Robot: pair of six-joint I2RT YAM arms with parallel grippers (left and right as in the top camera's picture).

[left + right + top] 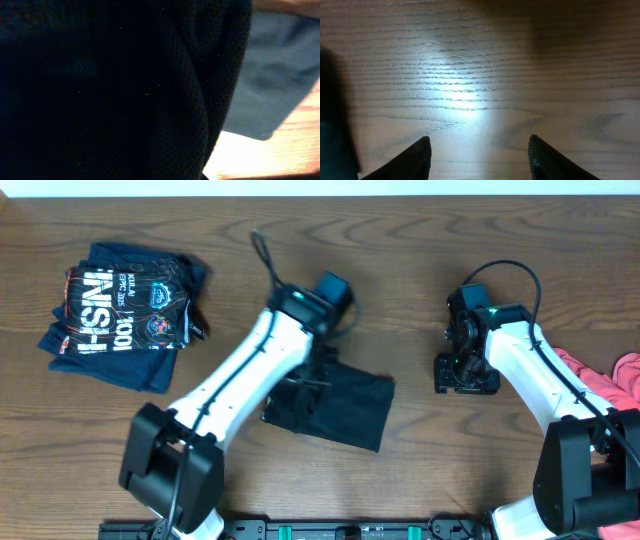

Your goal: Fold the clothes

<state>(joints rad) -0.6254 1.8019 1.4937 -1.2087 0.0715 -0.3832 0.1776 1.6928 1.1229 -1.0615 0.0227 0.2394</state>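
Next, my left gripper should move down and across to release fabric on the garment's flat part [354, 398] [272, 72], since this lies below and to its right in the overhead view.
A black mesh garment [340, 408] lies crumpled at the table's middle. My left gripper [308, 383] holds up its left part above the table. Black fabric [125, 90] hangs right against the left wrist camera and hides the fingers; the gripper seems shut on it. A lit strip of table [270, 155] shows at the lower right of that view. My right gripper [466, 376] hovers over bare wood to the right of the garment. Its fingers [479, 155] are open and empty. The garment's dark edge [332, 125] shows at the left of the right wrist view.
A folded dark blue garment with printed lettering [125, 315] lies at the back left. A pink-red garment [600, 375] lies at the right edge, partly behind the right arm. The wooden table [470, 470] spreads round them.
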